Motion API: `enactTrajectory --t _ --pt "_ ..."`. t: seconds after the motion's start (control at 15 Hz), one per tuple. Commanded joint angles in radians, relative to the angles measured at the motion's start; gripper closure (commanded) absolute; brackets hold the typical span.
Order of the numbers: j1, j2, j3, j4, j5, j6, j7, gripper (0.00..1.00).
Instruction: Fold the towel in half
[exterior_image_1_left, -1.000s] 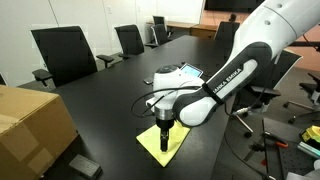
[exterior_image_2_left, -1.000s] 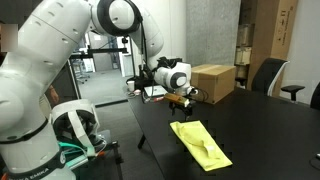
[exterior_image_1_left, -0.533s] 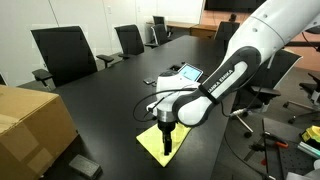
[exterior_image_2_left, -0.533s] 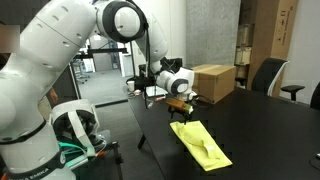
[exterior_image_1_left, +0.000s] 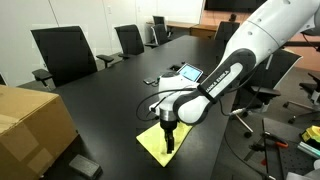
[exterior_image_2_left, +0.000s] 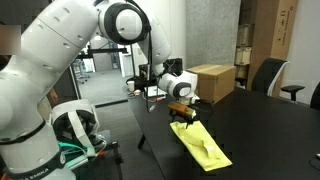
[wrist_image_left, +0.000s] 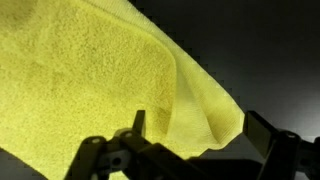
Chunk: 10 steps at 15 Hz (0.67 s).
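Note:
My gripper should move over the fold's rounded bend (exterior_image_2_left: 186, 128) (wrist_image_left: 172, 58) and go down, because the bend is just beyond my open fingers, toward the top of the wrist view.
A yellow towel (exterior_image_1_left: 160, 143) lies on the black table, near its edge; it also shows in an exterior view (exterior_image_2_left: 203, 146) and fills the wrist view (wrist_image_left: 90, 80). Part of it looks doubled over, with a raised fold near one corner (wrist_image_left: 205, 110). My gripper (exterior_image_1_left: 169, 140) hangs straight down over the towel and is low, at or just above the cloth. In the wrist view its jaws (wrist_image_left: 200, 140) are open and straddle the folded corner. Nothing is held.
A cardboard box (exterior_image_1_left: 30, 125) stands at the table's near corner and shows in both exterior views (exterior_image_2_left: 212, 82). A small white and blue object (exterior_image_1_left: 180, 74) lies further along the table. Black office chairs (exterior_image_1_left: 65, 52) line the table. A black block (exterior_image_1_left: 85, 165) lies by the box.
The gripper has come down toward the towel and shifted slightly along it. The towel itself has not moved.

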Motion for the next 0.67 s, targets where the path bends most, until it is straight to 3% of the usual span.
enactTrajectory --t 0.0,0.6 --pt "-0.006 0.012 -0.001 0.014 0.005 -0.007 -0.017 0.00" --pt "-0.013 0.035 -0.041 0.016 0.004 -0.009 0.017 0.00"
